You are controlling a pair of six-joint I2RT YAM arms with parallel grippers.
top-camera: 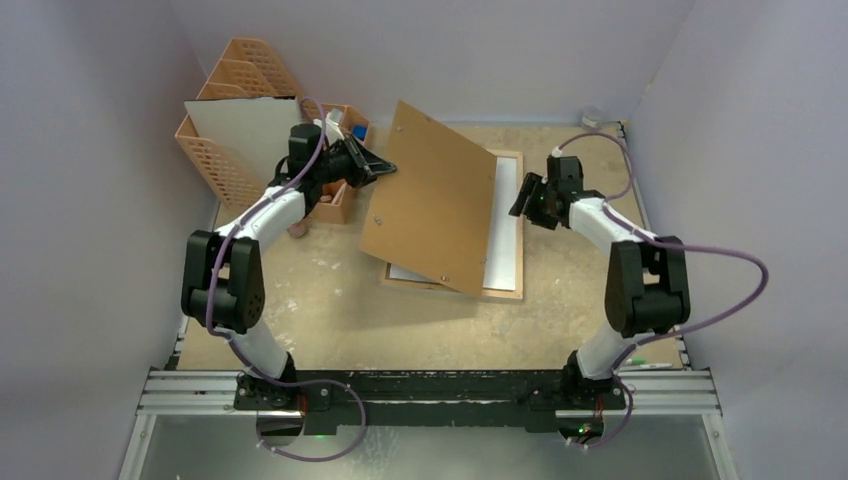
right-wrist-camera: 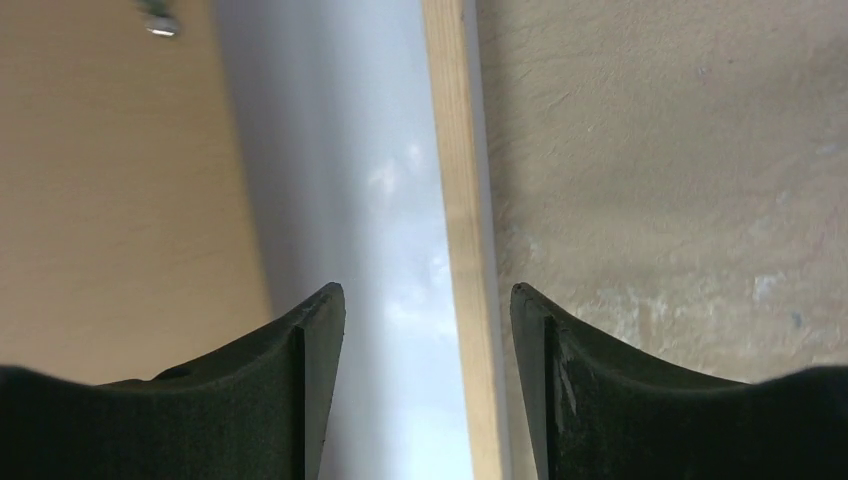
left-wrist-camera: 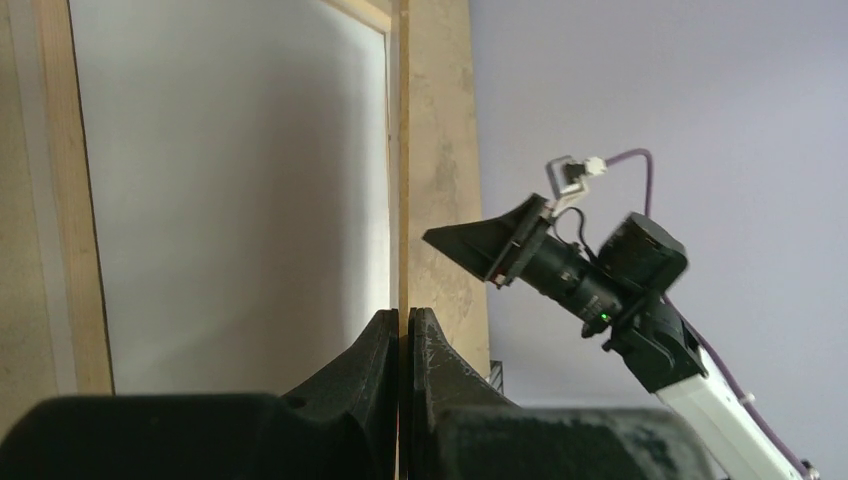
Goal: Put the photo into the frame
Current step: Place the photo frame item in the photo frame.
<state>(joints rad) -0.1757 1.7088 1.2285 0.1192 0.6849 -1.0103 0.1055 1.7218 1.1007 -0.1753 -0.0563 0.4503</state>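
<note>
The board leaves the frame's white strip (top-camera: 504,222) by my right gripper bare, so my left gripper needs to move down toward that strip next and release the board over the frame.
The frame (top-camera: 520,250) lies flat on the table, wood rim up. A white sheet (top-camera: 505,230) fills it, apparently the photo lying white side up; no printed side shows. My left gripper (top-camera: 385,168) is shut on the left edge of a brown fibreboard sheet (top-camera: 430,195) and holds it tilted above the frame's left part. In the left wrist view the jaws (left-wrist-camera: 405,312) pinch that board's thin edge (left-wrist-camera: 403,150), beside the white sheet (left-wrist-camera: 230,180). My right gripper (top-camera: 518,200) is open over the frame's right rim (right-wrist-camera: 460,150), its jaws (right-wrist-camera: 428,295) holding nothing.
A peach lattice file organiser (top-camera: 215,165) stands at the back left with a pale sheet (top-camera: 250,125) leaning in it. A small orange box (top-camera: 345,200) sits under my left wrist. The tan table (top-camera: 330,290) has grey walls on three sides.
</note>
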